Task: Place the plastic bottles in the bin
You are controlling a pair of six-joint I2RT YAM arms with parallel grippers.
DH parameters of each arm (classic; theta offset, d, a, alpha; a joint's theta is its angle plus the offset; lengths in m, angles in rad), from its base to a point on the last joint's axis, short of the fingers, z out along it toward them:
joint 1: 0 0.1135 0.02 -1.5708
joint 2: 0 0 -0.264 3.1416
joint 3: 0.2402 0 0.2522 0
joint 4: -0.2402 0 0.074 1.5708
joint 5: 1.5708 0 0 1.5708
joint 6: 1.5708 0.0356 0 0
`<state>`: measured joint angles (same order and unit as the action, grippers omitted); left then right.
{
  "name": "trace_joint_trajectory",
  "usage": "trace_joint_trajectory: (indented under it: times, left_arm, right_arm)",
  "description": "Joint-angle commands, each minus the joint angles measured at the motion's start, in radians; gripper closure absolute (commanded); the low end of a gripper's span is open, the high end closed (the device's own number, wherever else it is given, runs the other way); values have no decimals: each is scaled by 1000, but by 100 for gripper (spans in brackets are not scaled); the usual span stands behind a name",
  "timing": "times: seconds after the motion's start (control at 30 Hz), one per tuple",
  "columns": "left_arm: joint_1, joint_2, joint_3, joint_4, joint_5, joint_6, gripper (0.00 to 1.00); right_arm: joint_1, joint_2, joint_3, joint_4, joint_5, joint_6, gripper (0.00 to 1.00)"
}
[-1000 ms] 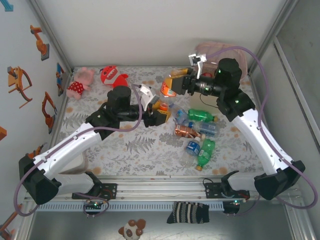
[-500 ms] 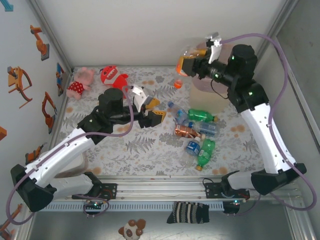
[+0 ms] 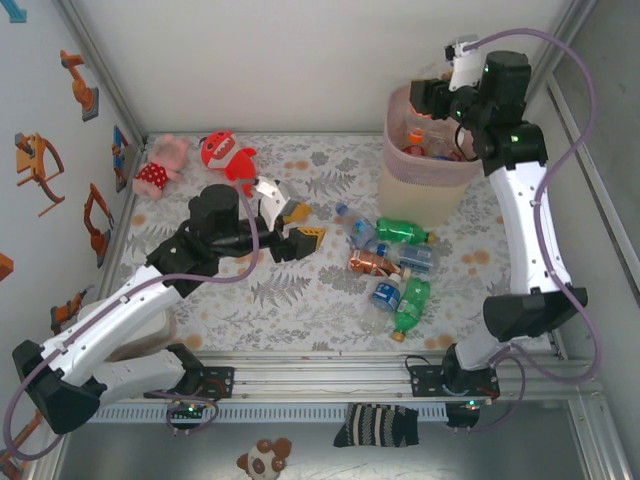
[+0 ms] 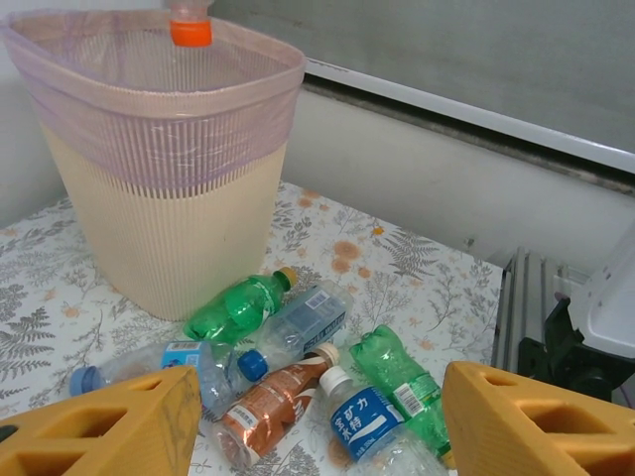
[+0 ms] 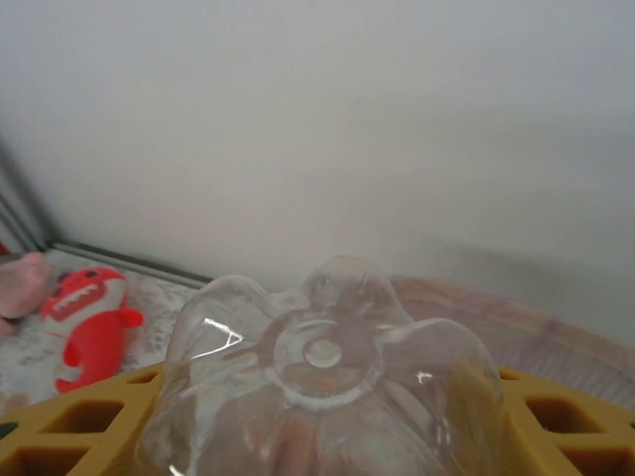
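Observation:
I will next use my right gripper to lower the clear plastic bottle past the pink rim [image 4: 149,59], tilting it downward, and then let it go inside the bin.
My right gripper [image 3: 432,100] hangs over the bin [image 3: 420,185], a tall basket with a pink perforated rim [image 4: 149,59] and a cream body. It is shut on a clear plastic bottle [image 5: 322,392], base toward the wrist camera, between the yellow fingers [image 5: 69,436]. The bottle's orange cap [image 4: 190,30] points down just above the rim. My left gripper [image 3: 297,227] is open and empty above the table, left of the loose bottles. Those include a green one [image 3: 402,230], a brown one [image 4: 268,402], a blue-labelled one [image 4: 362,416] and another green one [image 3: 410,303].
A pink plush toy [image 3: 160,165] and a red one [image 3: 225,152] lie at the back left; the red one also shows in the right wrist view [image 5: 94,322]. The bin stands in the back right corner against the walls. A striped sock [image 3: 375,425] lies beyond the front rail.
The right arm carried the bottle from over the table's middle back and right to above the bin. The left gripper drew back slightly to the left, away from the bottles.

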<state>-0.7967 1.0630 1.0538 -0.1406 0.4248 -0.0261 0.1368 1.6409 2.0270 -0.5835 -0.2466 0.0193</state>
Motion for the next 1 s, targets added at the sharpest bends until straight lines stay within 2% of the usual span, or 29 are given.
trace_joint_trajectory:
  times: [0.0,0.13,0.3,0.73,0.97]
  left_arm:
    - [8,-21,-16,-9,-13,23,35]
    - [10,-28,-24,-6,-19,25,35]
    - [11,-25,-31,0,-18,22,35]
    - [16,-41,-52,1,-27,19,35]
    - [18,-46,-55,0,-32,18,35]
  right_arm:
    - [-23,55,76,-103,86,-69,49]
    - [-33,140,146,-208,158,-123,49]
    - [-58,217,159,-270,187,-121,49]
    - [-123,406,159,-335,181,30,50]
    - [-146,531,234,-411,196,98,50]
